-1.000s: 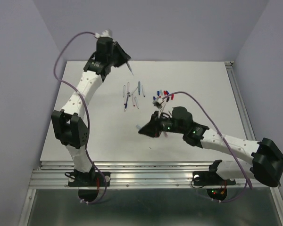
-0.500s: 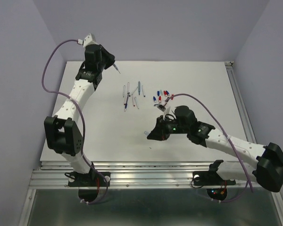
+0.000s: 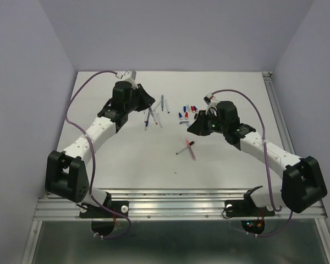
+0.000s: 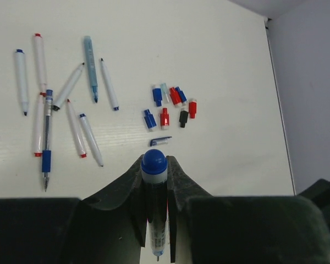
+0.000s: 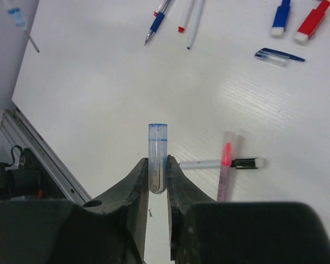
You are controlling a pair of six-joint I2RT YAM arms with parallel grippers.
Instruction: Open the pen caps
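Note:
I need to bring my left gripper down into the empty gap beside the blue-gripped pen below it and let go of the white pen among the uncapped pens.
My left gripper [image 4: 154, 160] is shut on a white pen [image 4: 154, 181] with a rounded blue end, its tip pointing down, away from the camera. It hangs above the table just short of the pen caps [image 4: 164, 117], a loose cluster of red, blue and black stubs that also shows in the top view [image 3: 186, 113]. My right gripper [image 5: 157, 163] is shut on a clear, blue-tinted cap [image 5: 158, 142] that sticks up from its fingertips. From above, the left gripper [image 3: 147, 102] hovers by the loose pens and the right gripper [image 3: 191, 128] sits just right of the caps.
Several uncapped pens [image 4: 47, 137] lie fanned out left of the caps. A clear blue clip cap [image 4: 160, 141] lies alone below the cluster. A pink pen [image 5: 226, 170] crosses a white pen with a black cap [image 5: 245, 163] mid-table. A metal rail [image 3: 170, 195] borders the near edge.
The left arm swung from near the back edge to the loose pens. The right arm pulled back from mid-table toward the caps, uncovering the pink and black-capped pens.

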